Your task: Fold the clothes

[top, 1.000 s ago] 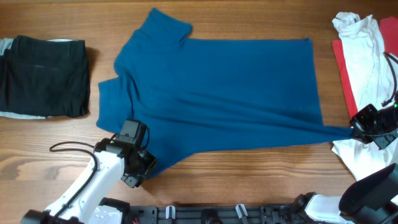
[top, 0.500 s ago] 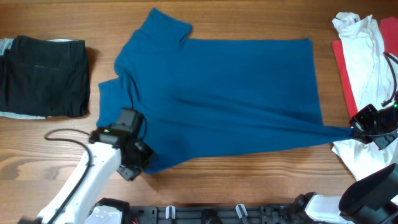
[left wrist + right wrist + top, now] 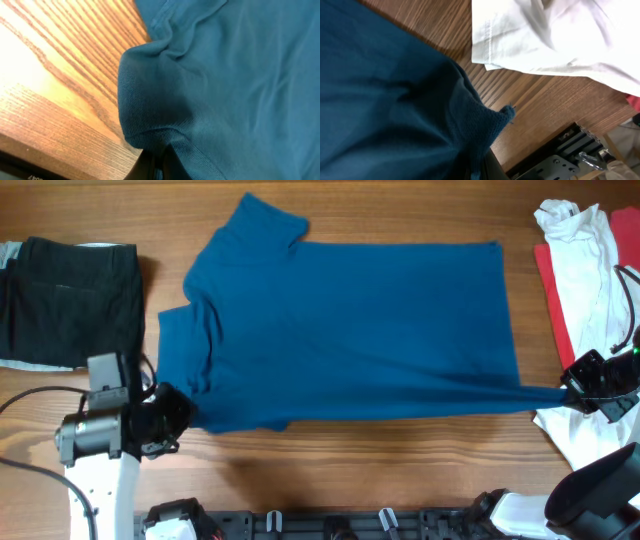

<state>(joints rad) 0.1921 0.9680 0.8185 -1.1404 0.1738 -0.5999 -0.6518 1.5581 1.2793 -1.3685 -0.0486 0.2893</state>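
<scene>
The shirt's corner goes outward with my left gripper next, over the shirt's creased side [image 3: 202, 323] [image 3: 175, 32], which lies outward of it. The gripper then releases it there, with both near corners held.
The deep-blue shirt [image 3: 350, 330] lies spread flat across the middle of the table, collar at the far left. My left gripper [image 3: 182, 413] is shut on its near left corner. In the left wrist view the blue fabric [image 3: 225, 75] bunches into the closed jaws at the bottom edge, where the left gripper [image 3: 159, 169] pinches it. My right gripper [image 3: 568, 388] is shut on the near right corner, which is drawn out to a point. In the right wrist view that blue corner [image 3: 470, 120] runs down into the right gripper [image 3: 482, 171].
A folded black garment [image 3: 70, 300] sits at the far left on a pale grey one [image 3: 8, 252]. A white garment [image 3: 585, 250] and a red one [image 3: 552, 290] are heaped at the right edge, close to my right gripper. The white cloth [image 3: 555, 35] shows beside the held corner.
My left gripper has shut on the shirt's near left corner and swung left with it, pulling the near hem straighter. The right gripper has not moved.
</scene>
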